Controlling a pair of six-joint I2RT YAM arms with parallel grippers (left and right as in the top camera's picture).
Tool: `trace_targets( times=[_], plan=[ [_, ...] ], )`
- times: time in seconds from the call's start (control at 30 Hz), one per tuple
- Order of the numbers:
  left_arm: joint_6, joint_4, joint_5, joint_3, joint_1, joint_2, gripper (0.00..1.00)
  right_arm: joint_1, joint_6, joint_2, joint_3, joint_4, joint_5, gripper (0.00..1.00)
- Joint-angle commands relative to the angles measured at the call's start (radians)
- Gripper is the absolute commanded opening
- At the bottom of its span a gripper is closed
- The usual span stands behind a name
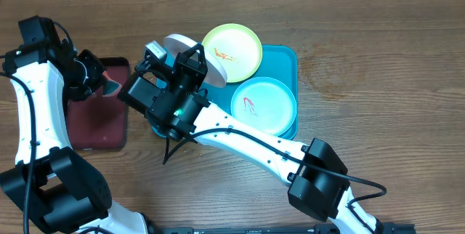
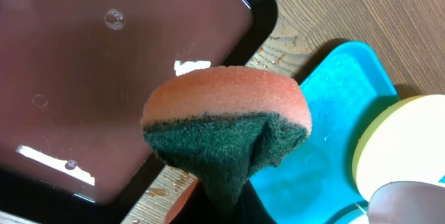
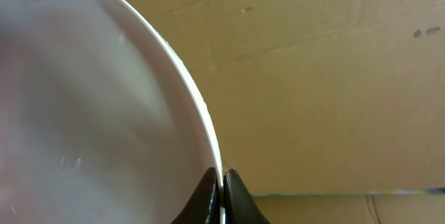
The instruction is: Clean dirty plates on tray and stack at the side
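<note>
Empty wood lies past the teal tray's end by the mint-blue plate, so I should lower the white plate (image 1: 182,46) there with my right gripper and let it go.
My right gripper (image 1: 195,61) is shut on the rim of the white plate (image 1: 182,46), which it holds tilted on edge above the left end of the teal tray (image 1: 288,54). In the right wrist view the fingers (image 3: 208,193) pinch the rim of the white plate (image 3: 90,113). The yellow-green plate (image 1: 232,51), with orange-red smears, lies at the tray's back. The mint-blue plate (image 1: 263,105), with a red smear, lies at its front right. My left gripper (image 1: 103,83) is shut on an orange sponge with a green scouring side (image 2: 226,123), over the right edge of the dark-red tray.
The dark-red, black-rimmed tray (image 1: 98,121) sits left of the teal tray, wet with droplets (image 2: 104,57). My right arm crosses the table's front from the lower right. Bare wood lies right of the teal tray. Cardboard fills the background in the right wrist view.
</note>
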Motion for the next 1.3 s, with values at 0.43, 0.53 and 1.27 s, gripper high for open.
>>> trace_targets(
  times=[0.43, 0.53, 1.27],
  plan=[
    [0.02, -0.003, 0.012, 0.007, 0.001, -0.003, 0.04, -0.354, 0.598, -0.073, 0.119, -0.253, -1.025, 0.04],
    [0.023, -0.004, 0.012, 0.007, 0.001, -0.003, 0.04, -0.552, 0.633, -0.08, 0.153, -0.327, -1.356, 0.04],
    [0.022, 0.004, 0.012, 0.007, -0.001, -0.003, 0.04, -1.411, 0.613, -0.074, -0.253, -0.367, -1.423, 0.04]
  ],
)
